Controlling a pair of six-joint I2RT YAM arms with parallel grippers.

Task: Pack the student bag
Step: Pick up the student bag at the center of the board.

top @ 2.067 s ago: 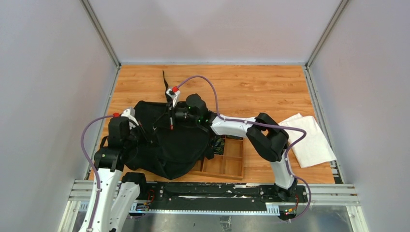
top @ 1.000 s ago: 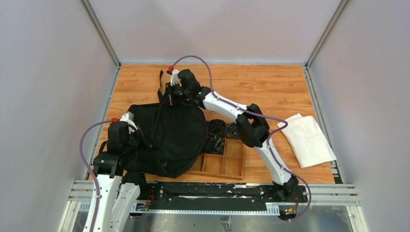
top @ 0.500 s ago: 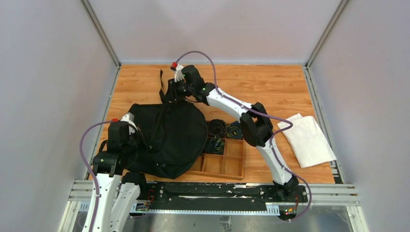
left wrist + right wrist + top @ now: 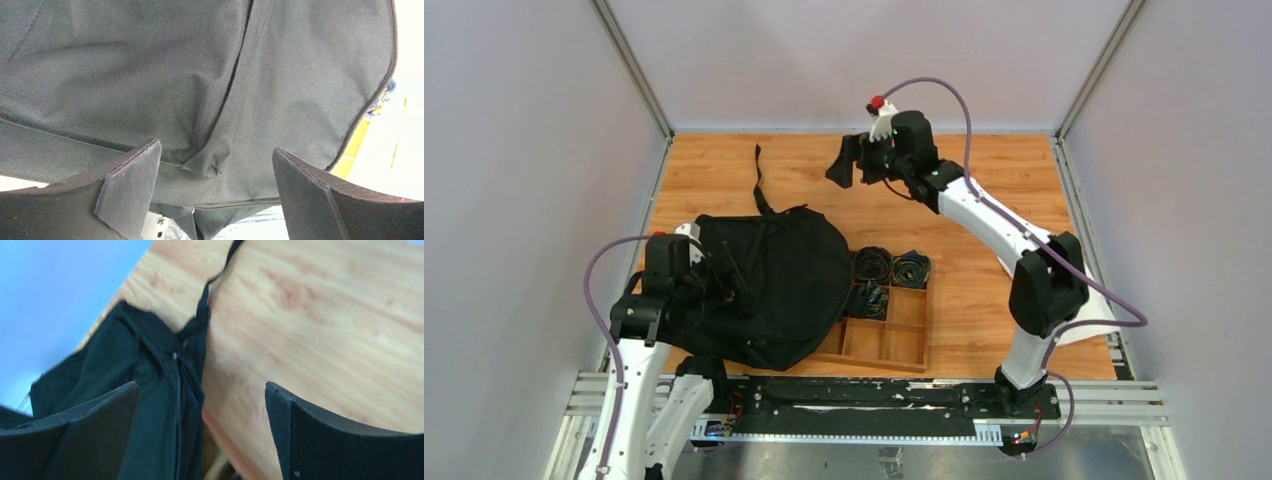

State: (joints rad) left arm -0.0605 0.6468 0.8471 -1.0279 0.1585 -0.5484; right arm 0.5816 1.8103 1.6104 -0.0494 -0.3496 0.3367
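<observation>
My left gripper stands at the bag's opposite side. The right gripper moves down and draws back onto the bag's zippered edge by the tray [image 4: 186,402] next.
The student bag [image 4: 774,285] lies slumped on the left half of the table, black and floppy, one long strap [image 4: 760,180] trailing toward the far edge. My left gripper [image 4: 727,272] is at the bag's left side, open. In the left wrist view the bag's fabric [image 4: 150,75] fills the frame, and a small peak of it stands untouched between the spread fingers of the left gripper [image 4: 215,165]. My right gripper [image 4: 848,160] hangs open over the far middle of the table, apart from the bag. Its wrist view looks past the open right gripper [image 4: 201,390] to the bag [image 4: 135,370] and the strap [image 4: 202,305].
A wooden compartment tray [image 4: 894,342] sits right of the bag, partly under its edge, with coiled cables [image 4: 874,265] in its far cells. A white cloth [image 4: 1092,318] lies at the right, mostly behind the right arm. Grey walls close three sides.
Both grippers have opened. The right one let go of the bag's top strap and swung right along the far edge. The left one released the fabric, and the bag settled flat.
</observation>
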